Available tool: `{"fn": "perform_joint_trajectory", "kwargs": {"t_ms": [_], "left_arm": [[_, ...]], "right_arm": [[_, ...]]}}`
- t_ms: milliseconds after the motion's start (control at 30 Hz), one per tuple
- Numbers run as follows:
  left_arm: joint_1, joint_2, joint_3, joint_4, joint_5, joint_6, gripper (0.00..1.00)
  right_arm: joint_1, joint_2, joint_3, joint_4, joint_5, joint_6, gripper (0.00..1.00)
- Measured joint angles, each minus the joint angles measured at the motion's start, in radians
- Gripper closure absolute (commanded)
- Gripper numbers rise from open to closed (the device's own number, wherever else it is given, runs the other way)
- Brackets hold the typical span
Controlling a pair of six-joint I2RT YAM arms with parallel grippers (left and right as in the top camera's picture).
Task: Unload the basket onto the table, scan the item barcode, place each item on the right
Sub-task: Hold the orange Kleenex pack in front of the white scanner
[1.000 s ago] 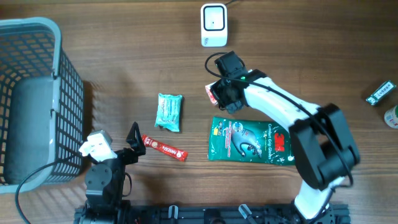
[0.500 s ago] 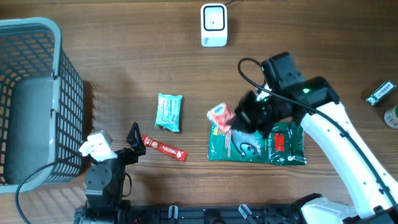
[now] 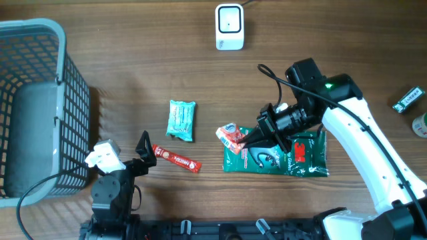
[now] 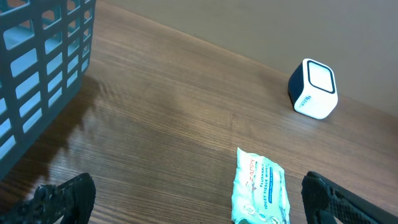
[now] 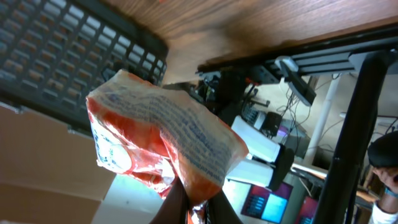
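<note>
Clear tabletop by the small green item (image 3: 390,91) is to the right of my right gripper in the overhead view. I should swing outward over the scanner (image 3: 229,27), then go there and let go of the packet.
My right gripper (image 3: 249,138) is shut on the edge of an orange and white snack packet (image 3: 229,133), holding it in the air over the left end of a green 3M pack (image 3: 297,157). The wrist is turned sideways. In the right wrist view the packet (image 5: 161,140) fills the middle with small blue print facing the camera, and the dark fingers (image 5: 205,208) pinch its lower seam. The white scanner (image 3: 229,27) stands at the far centre of the table and shows in the left wrist view too (image 4: 313,88). My left gripper (image 4: 199,208) rests open near the front left.
A grey mesh basket (image 3: 70,80) fills the left side. A teal wipes pack (image 3: 181,120) and a red stick packet (image 3: 176,159) lie between the arms. A small green item (image 3: 407,100) and a bottle (image 3: 420,125) sit at the right edge.
My right arm has pulled the packet back from near the scanner toward the front, swung out to the right, and turned its wrist. The left arm has not moved.
</note>
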State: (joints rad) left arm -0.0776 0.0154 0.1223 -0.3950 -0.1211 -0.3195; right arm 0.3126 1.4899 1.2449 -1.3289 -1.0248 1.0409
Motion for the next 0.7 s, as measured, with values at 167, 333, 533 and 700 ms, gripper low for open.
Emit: {"fn": "perform_joint_trajectory", "kwargs": {"t_ms": [167, 333, 533, 700], "left_arm": [[0.0, 0.0, 0.0, 0.0, 0.0, 0.0, 0.0], [0.0, 0.0, 0.0, 0.0, 0.0, 0.0, 0.0], [0.0, 0.001, 0.0, 0.0, 0.0, 0.0, 0.0], [0.0, 0.0, 0.0, 0.0, 0.0, 0.0, 0.0]], "right_arm": [[0.0, 0.0, 0.0, -0.014, 0.053, -0.097, 0.96], [0.001, 0.001, -0.001, 0.14, 0.408, -0.144, 0.95], [0.001, 0.006, -0.006, 0.591, 0.842, -0.158, 0.95], [0.001, 0.071, -0.007, 0.937, 0.979, -0.206, 0.96]]}}
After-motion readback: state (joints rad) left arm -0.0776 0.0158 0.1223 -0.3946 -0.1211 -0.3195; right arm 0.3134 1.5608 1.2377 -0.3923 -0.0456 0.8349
